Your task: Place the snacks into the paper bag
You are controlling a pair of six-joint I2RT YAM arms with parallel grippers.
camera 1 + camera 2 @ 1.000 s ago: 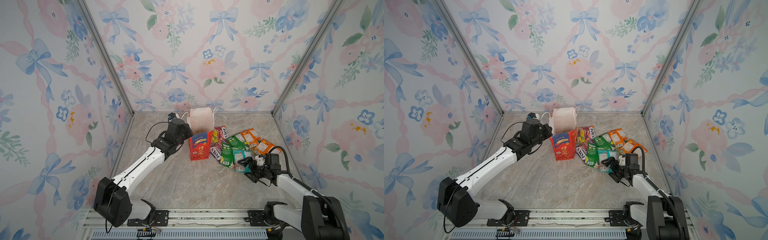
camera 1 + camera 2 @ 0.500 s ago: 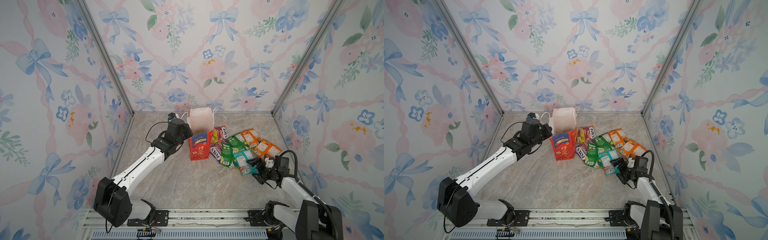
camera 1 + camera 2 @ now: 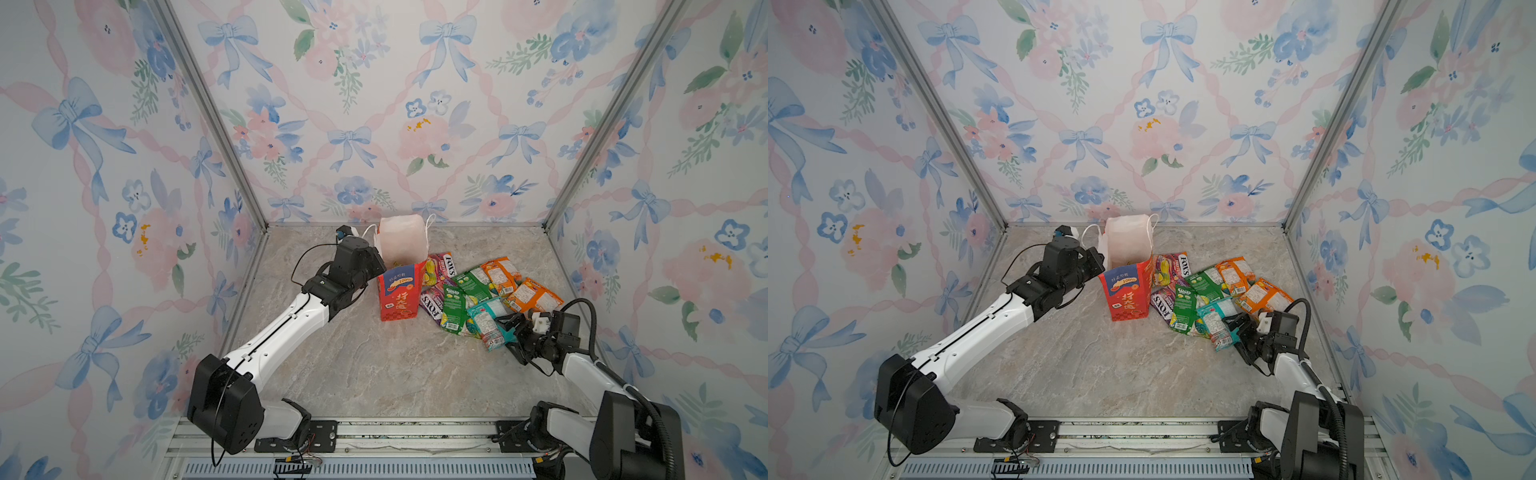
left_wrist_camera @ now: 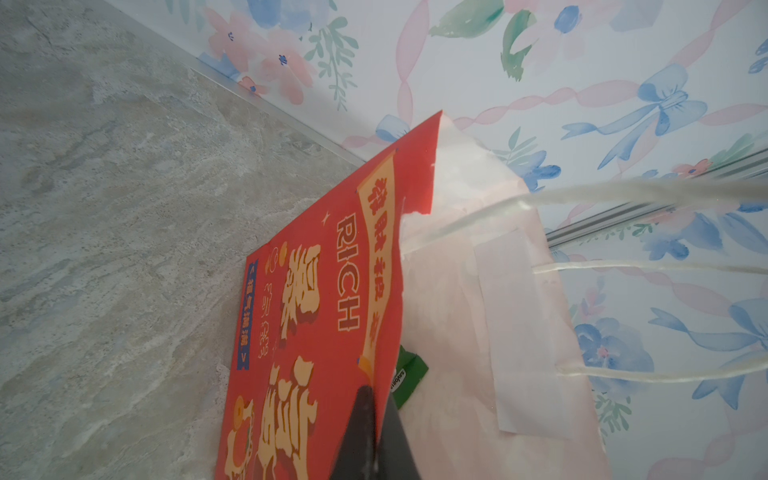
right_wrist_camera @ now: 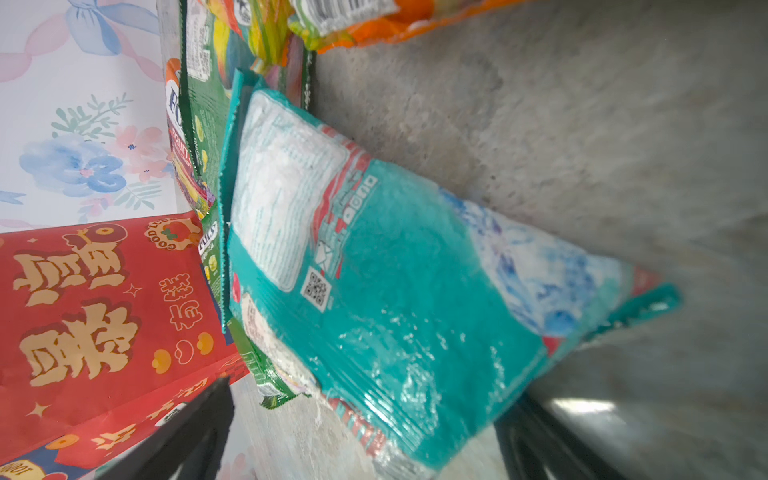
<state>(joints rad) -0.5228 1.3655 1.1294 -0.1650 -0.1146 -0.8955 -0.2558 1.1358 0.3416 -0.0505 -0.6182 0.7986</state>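
The teal packet's lower edge (image 3: 509,334) (image 5: 468,436) lies between the fingers of my open right gripper, so next my right gripper will move slightly outward and close on it.
The red paper bag (image 3: 398,291) (image 3: 1127,293) stands open near the back of the marble floor. My left gripper (image 3: 380,269) (image 4: 376,395) is shut on the bag's left rim wall. A green packet (image 4: 409,374) shows inside the bag (image 4: 324,311). The snacks lie in a heap right of the bag: purple FOX'S packets (image 3: 440,266), green ones (image 3: 455,305), orange ones (image 3: 532,297) and a teal packet (image 3: 486,320) (image 5: 395,291). My right gripper (image 3: 509,336) (image 3: 1235,332) (image 5: 365,436) is open, its fingers either side of the teal packet's near end.
Floral walls close in the floor on three sides. The right wall stands close behind the right arm. The bag's white cord handles (image 4: 623,266) hang toward the back wall. Bare marble floor (image 3: 374,365) lies in front of the bag and the heap.
The right gripper pulled back to the right half a second ago and has hardly moved since. The left arm and bag have not moved.
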